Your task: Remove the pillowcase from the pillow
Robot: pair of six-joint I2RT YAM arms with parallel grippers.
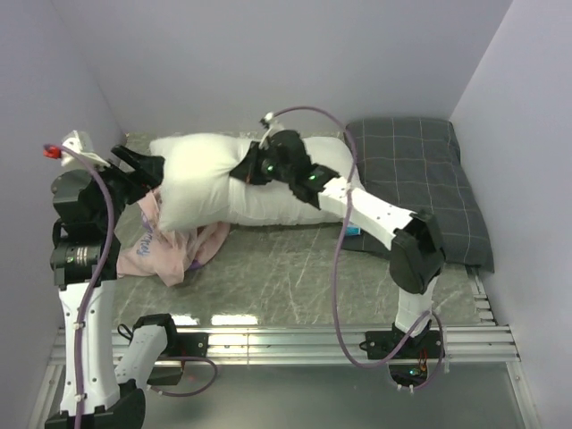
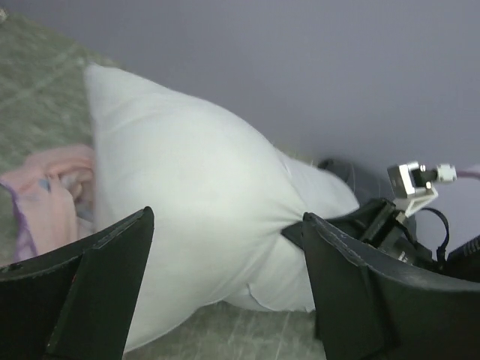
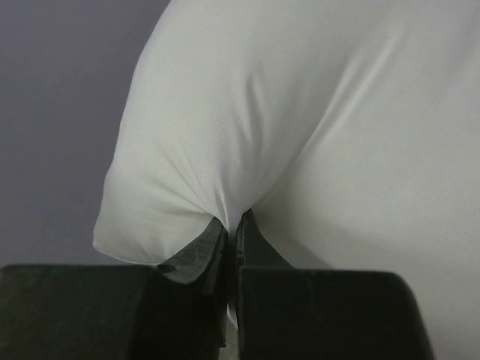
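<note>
My right gripper should next move back toward the crumpled pillowcase to its left in the top view and release the white pillow, because the pillow is already bare.
The plump white pillow (image 1: pixel 206 179) (image 2: pixel 195 210) (image 3: pixel 300 112) lies bare across the back of the table, its left end raised. My right gripper (image 1: pixel 243 170) (image 3: pixel 232 219) is shut on a pinch of the pillow's fabric near its middle. The pink pillowcase (image 1: pixel 170 250) (image 2: pixel 45 199) lies crumpled on the table under and in front of the pillow's left end, off the pillow. At that left end my left gripper (image 1: pixel 147 174) (image 2: pixel 227 217) is open, its jaws wide apart, facing the pillow with nothing between them.
A dark grey checked pillow (image 1: pixel 420 179) (image 2: pixel 341 169) lies at the back right. Purple walls close in the table (image 1: pixel 295 268) on the left, back and right. A small blue item (image 1: pixel 350 231) shows under the right arm.
</note>
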